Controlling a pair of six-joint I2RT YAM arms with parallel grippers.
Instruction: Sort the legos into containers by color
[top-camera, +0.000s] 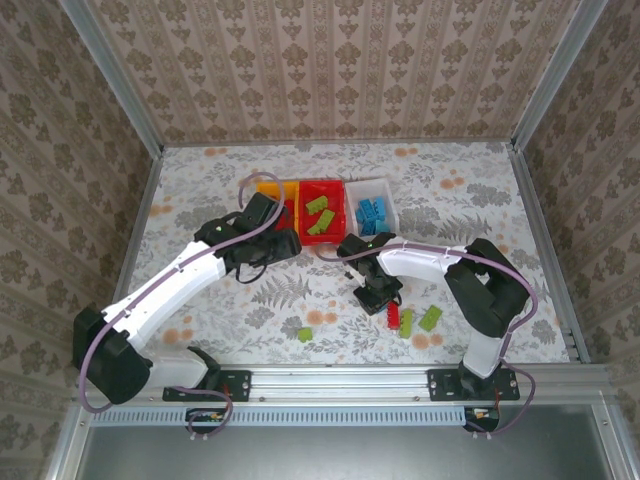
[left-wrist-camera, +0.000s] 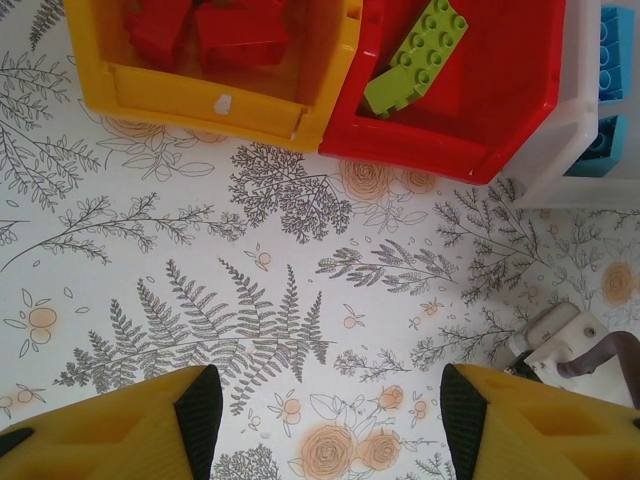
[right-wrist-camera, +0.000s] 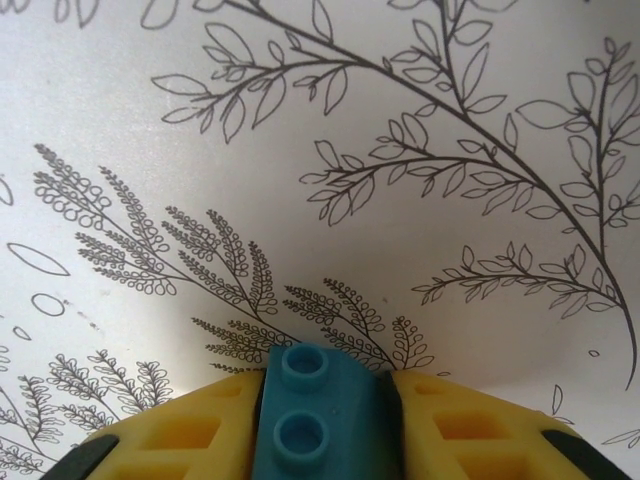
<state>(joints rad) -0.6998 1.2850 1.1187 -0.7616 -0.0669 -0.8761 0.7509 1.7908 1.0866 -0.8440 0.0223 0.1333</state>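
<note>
The blue lego goes up and outward over the white container, outward of my right gripper, next, and my right gripper releases it there because blue legos already lie inside.
Three containers stand in a row at the back: a yellow one holding red legos, a red one with green legos, and a white one with blue legos. My left gripper hangs open over bare tablecloth just in front of the yellow container and the red container. My right gripper is shut on a blue lego, studs up, close above the cloth. Near it a red lego and green legos lie loose.
The white container shows at the right edge of the left wrist view, with part of the right arm below it. Wallpapered walls and metal rails enclose the table. Open cloth lies to the front left.
</note>
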